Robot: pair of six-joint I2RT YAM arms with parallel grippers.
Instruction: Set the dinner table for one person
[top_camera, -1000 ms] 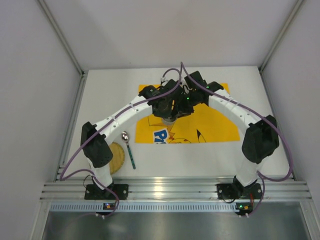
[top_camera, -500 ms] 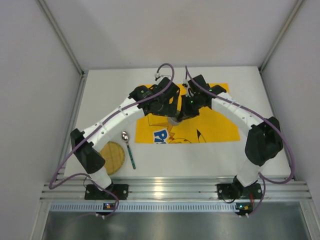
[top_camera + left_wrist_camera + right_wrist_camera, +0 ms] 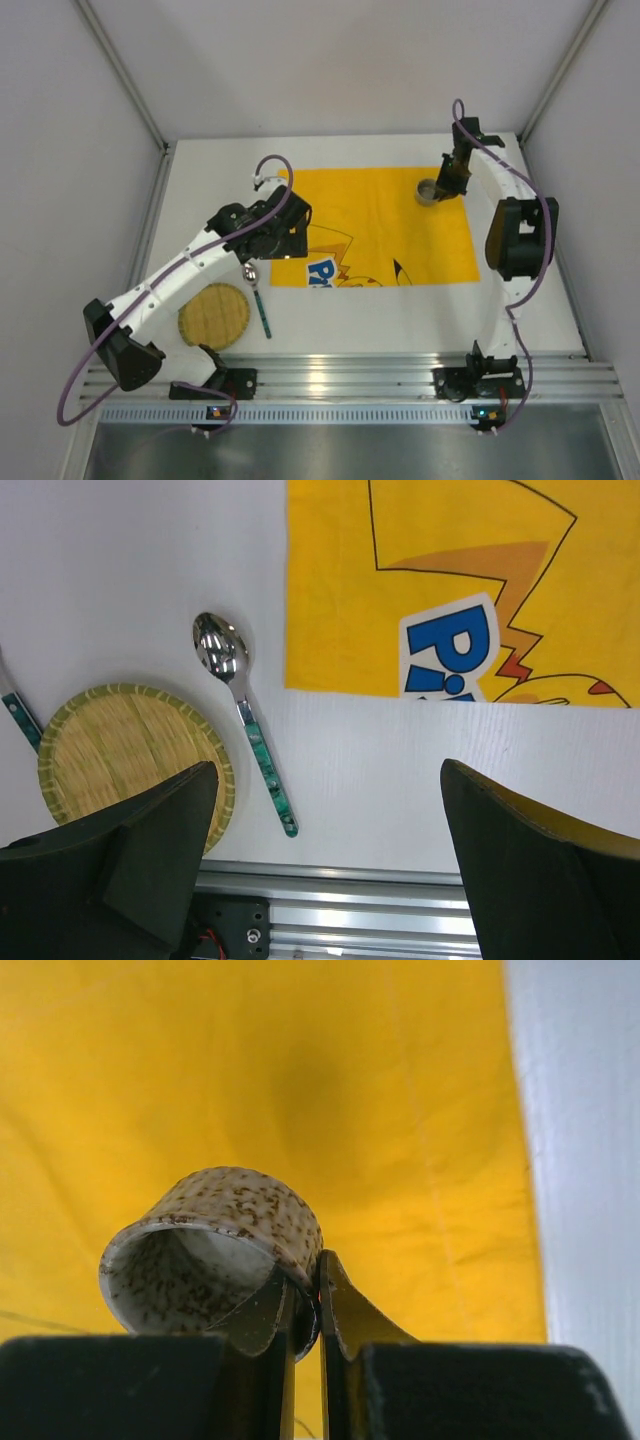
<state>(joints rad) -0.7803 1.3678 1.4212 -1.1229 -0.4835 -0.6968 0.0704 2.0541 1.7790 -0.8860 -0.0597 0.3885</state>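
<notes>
My right gripper will turn and lower outward toward the placemat's far corner next, because the cup (image 3: 428,192) still hangs above the placemat (image 3: 390,215), short of that corner beside it.
The dinner table (image 3: 400,310) is a white top with a yellow printed placemat (image 3: 390,215) on it. My right gripper (image 3: 447,183) is over the placemat's far right corner, shut on the rim of a brown-speckled cup (image 3: 428,192). In the right wrist view the cup (image 3: 215,1235) hangs tilted, its wall pinched between my gripper's (image 3: 308,1285) two fingers. My left gripper (image 3: 268,238) stands wide open at the placemat's left edge, nothing in it (image 3: 325,780). A spoon (image 3: 245,725) with a green handle lies below it on the table.
A round woven mat (image 3: 125,755) lies left of the spoon (image 3: 256,292), near the front edge. Another green-handled utensil (image 3: 18,718) pokes out at its left. The aluminium rail (image 3: 350,380) runs along the near edge. Grey walls (image 3: 70,200) close in both sides.
Both grippers met over the placemat's middle. The left one has opened and drawn back left toward the spoon. The right has swung to the far right corner with the cup.
</notes>
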